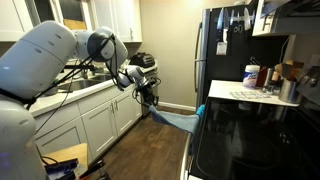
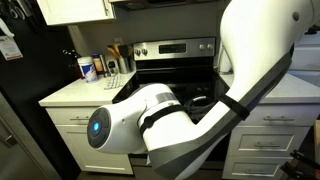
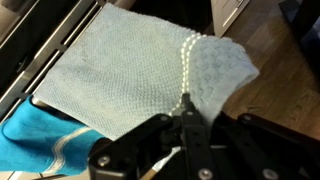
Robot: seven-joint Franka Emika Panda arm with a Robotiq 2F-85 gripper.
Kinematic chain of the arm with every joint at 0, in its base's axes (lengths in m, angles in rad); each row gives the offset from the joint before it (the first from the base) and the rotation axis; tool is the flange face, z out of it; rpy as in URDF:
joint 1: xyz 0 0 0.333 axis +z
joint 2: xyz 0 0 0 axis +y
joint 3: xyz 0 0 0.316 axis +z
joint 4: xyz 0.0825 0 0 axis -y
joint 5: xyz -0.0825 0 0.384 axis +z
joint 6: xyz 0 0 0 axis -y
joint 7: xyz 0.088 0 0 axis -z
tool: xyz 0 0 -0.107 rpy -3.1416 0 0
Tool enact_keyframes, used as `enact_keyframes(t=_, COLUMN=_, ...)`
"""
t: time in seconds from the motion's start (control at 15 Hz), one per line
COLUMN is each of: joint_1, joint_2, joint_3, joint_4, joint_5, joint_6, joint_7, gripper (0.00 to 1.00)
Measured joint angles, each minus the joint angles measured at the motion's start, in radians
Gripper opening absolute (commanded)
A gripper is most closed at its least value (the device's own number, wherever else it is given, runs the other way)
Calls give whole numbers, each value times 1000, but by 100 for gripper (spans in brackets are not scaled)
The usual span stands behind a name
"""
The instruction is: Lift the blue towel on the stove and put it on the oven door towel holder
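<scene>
The towel's far end reaches the stove's edge, so my gripper next moves toward the white base cabinets past it, opposite the stove (image 1: 255,140), and releases.
My gripper (image 1: 150,95) is shut on one end of the blue towel (image 1: 180,116) and holds it out over the floor in front of the stove (image 1: 255,140). The towel stretches taut from my jaws to the stove's front edge. In the wrist view the towel (image 3: 120,75) spreads away from my shut fingertips (image 3: 185,108), with a brighter blue fold (image 3: 30,140) at the lower left. A pale bar (image 3: 22,48) runs slantwise at the left edge, past the towel; I cannot tell if it is the oven door towel holder. My arm hides most of the stove (image 2: 175,72) in an exterior view.
A tall black fridge (image 1: 222,50) stands beyond the stove. A white counter (image 1: 250,93) next to it holds a bottle and containers. White base cabinets (image 1: 100,120) line the other side of the wooden floor (image 1: 150,150). Drawer units (image 2: 75,135) flank the stove.
</scene>
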Motion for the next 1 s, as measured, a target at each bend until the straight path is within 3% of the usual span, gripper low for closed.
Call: enact_keyframes(t=1.0, joint_1=79, joint_2=-6, joint_3=45, joint_4=-53, joint_5=-64, joint_6=7, joint_7=3, gripper=1)
